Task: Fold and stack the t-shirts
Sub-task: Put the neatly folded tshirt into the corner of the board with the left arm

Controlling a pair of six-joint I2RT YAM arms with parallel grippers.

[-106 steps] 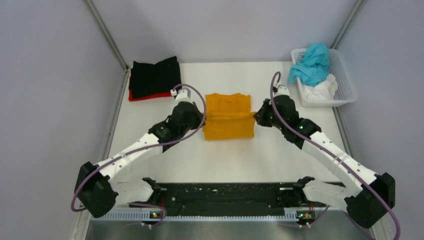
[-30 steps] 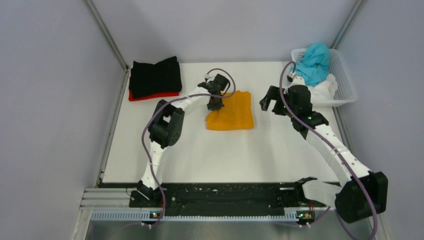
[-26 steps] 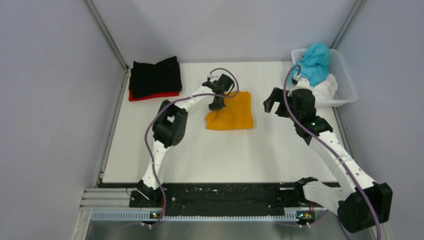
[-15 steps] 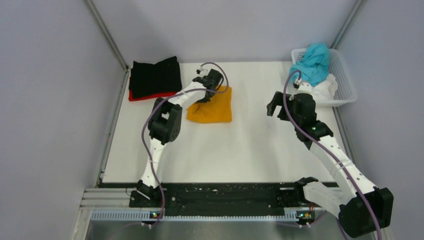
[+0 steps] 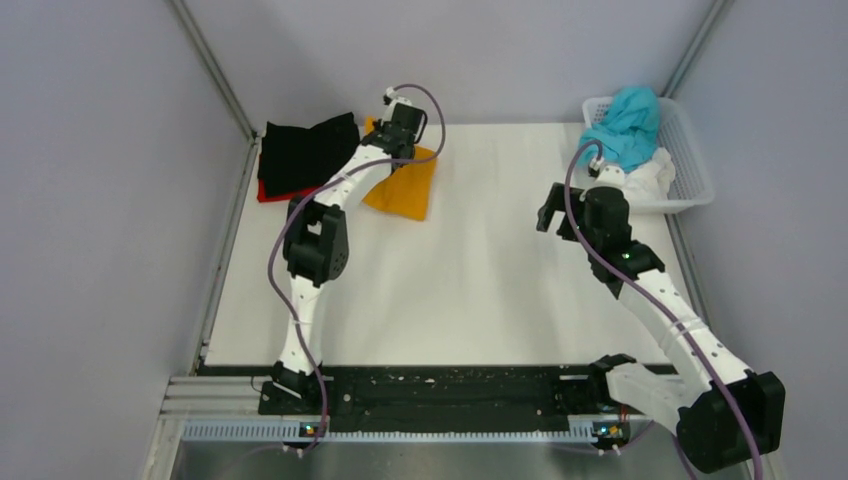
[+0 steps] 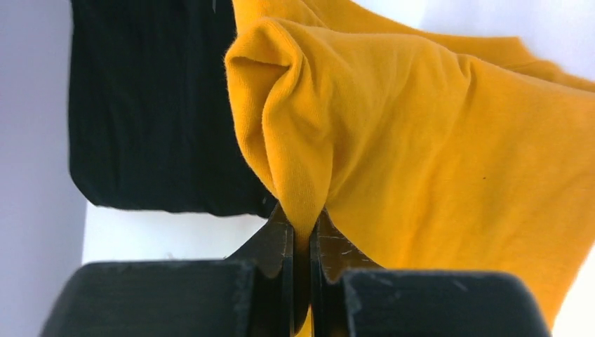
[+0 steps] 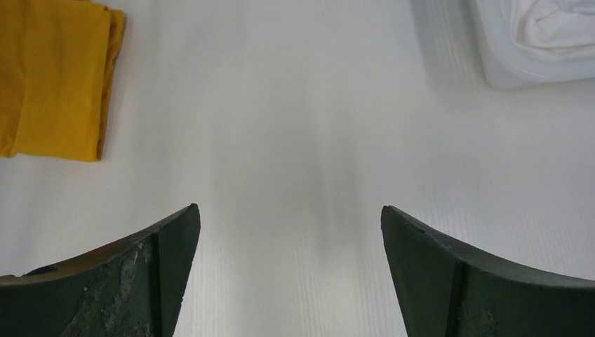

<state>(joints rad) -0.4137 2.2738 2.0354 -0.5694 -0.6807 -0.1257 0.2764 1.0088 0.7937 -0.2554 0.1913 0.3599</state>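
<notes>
The robot's left gripper will next go up, to the left in the top view, then down onto the folded black t-shirt (image 5: 308, 153) (image 6: 151, 105) to let go, because the stack lies there.
My left gripper (image 5: 388, 140) (image 6: 300, 226) is shut on a pinched fold of the folded orange t-shirt (image 5: 406, 186) (image 6: 435, 140), holding it at the far left of the table. Just left of it a folded black t-shirt (image 5: 308, 153) (image 6: 151, 105) lies on a red t-shirt (image 5: 290, 190), whose edge shows below the black one. My right gripper (image 5: 556, 210) (image 7: 289, 210) hangs open over bare table, nothing between its fingers. The orange t-shirt (image 7: 52, 77) also shows at its upper left. A teal t-shirt (image 5: 625, 125) and a white t-shirt (image 5: 640, 180) (image 7: 554, 28) lie crumpled in the basket.
The white lattice basket (image 5: 690, 150) (image 7: 505, 70) stands at the table's far right corner. Grey walls with metal posts close in the table on the left, back and right. A black rail runs along the near edge by the arm bases.
My left gripper has carried the orange t-shirt from the table's middle up and left, next to the black and red pile. The right gripper has moved off to the right and opened.
</notes>
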